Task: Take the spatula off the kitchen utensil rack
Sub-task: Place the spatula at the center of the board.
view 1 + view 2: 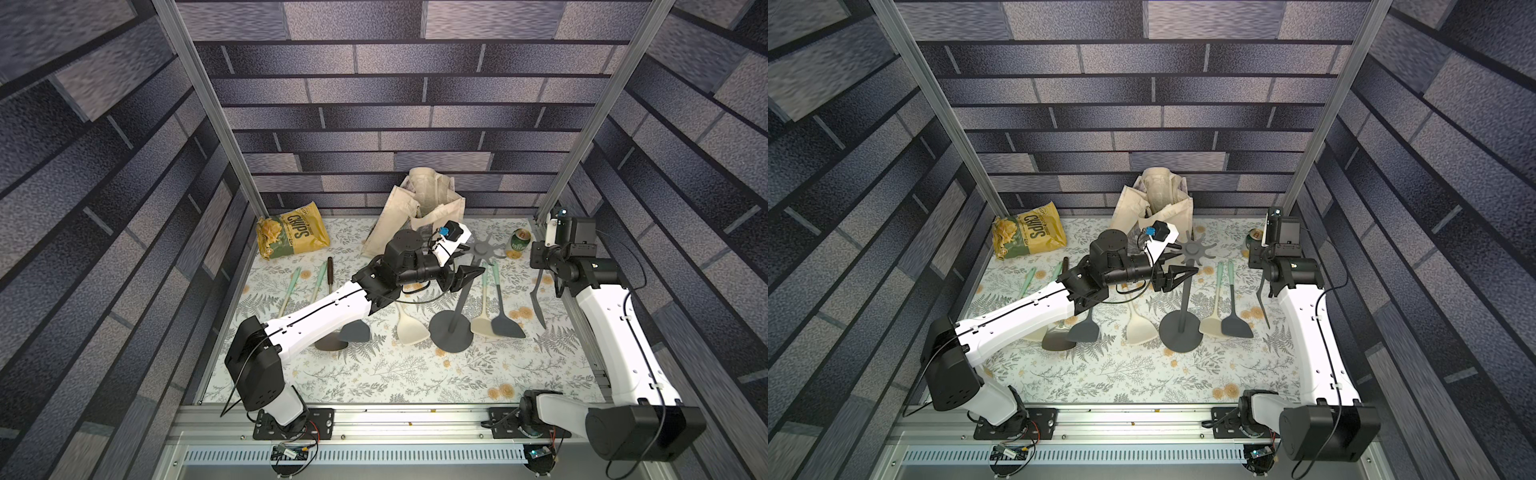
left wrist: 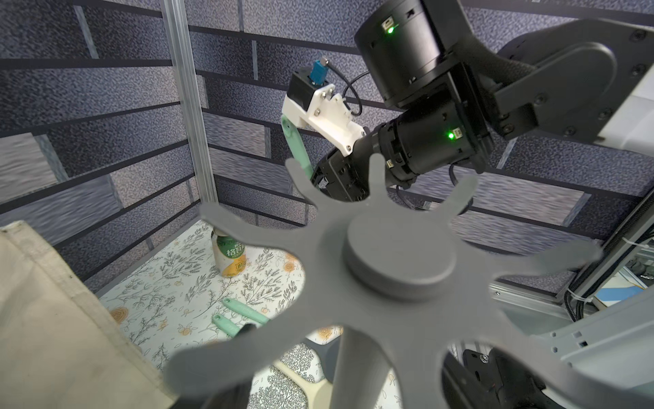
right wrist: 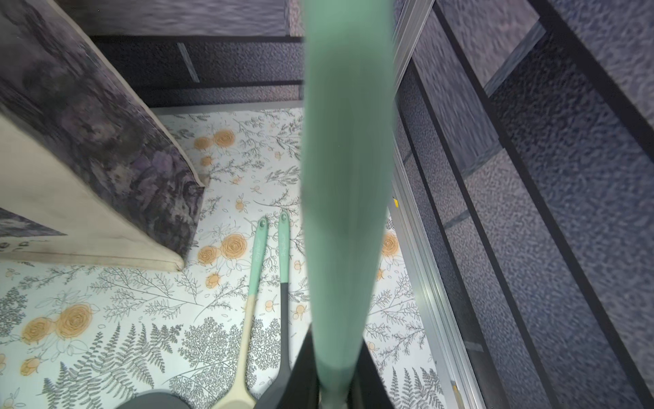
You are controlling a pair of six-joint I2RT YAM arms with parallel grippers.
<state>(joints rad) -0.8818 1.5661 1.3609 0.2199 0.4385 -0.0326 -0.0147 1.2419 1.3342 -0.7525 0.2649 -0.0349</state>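
Observation:
Next I will lower my right gripper, tilting it down, onto the bare tabletop (image 1: 521, 294) beside the dark spatula and release the held spatula there, as that part of the tabletop is free.
The dark grey kitchen utensil rack (image 1: 451, 332) stands mid-table, with its star top (image 2: 400, 258) close in the left wrist view. My left gripper (image 1: 471, 262) is open, its jaws on either side of the pole (image 2: 357, 371) just under the star, with gaps on both sides. Off to the rack's right, my right gripper (image 1: 540, 259) is shut on the spatula (image 1: 539, 301). The spatula's dark blade hangs down above the table's right edge. Its mint green handle (image 3: 346, 177) fills the right wrist view and sticks up past the gripper (image 2: 295, 141).
Several spatulas lie flat around the rack's base, among them a cream one (image 1: 482, 320), a dark one (image 1: 506, 324) and another cream one (image 1: 410, 330). A chips bag (image 1: 293, 237), a cloth tote bag (image 1: 419, 212) and a drink can (image 1: 518, 244) sit along the back.

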